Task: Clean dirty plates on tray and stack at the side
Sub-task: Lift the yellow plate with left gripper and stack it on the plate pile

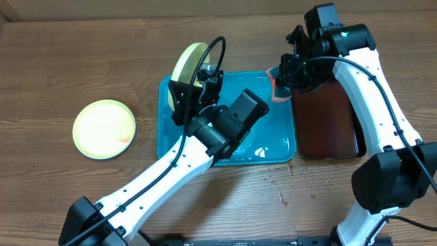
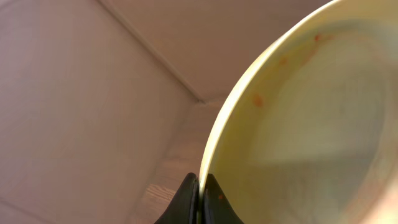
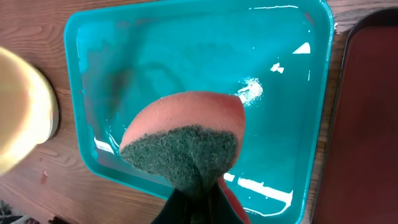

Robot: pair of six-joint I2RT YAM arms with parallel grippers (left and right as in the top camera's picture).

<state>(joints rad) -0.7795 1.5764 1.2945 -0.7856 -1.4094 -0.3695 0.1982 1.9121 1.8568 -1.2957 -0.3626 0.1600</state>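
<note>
Next I should swing my left gripper over the second plate (image 1: 104, 129), below it and to its left in the overhead view, tilt the upright plate flat, lower and release.
My left gripper (image 1: 188, 72) is shut on the rim of a pale yellow-green plate (image 1: 186, 63), held on edge above the far left corner of the teal tray (image 1: 273, 154). In the left wrist view the plate (image 2: 311, 124) fills the right side with small red sauce specks, my jaws (image 2: 200, 199) pinching its rim. My right gripper (image 1: 278, 78) is shut on an orange sponge with a green scouring face (image 3: 186, 140), held above the tray's (image 3: 186, 56) far right corner. A second yellow-green plate (image 1: 104, 128) lies flat on the table at left. The light-blue-rimmed plate is out of view.
A dark reddish tray with a black rim (image 1: 328, 119) lies right of the teal tray, also at the right edge of the right wrist view (image 3: 367, 112). The teal tray's floor is wet and holds no plate. The wooden table (image 1: 68, 61) surrounds everything.
</note>
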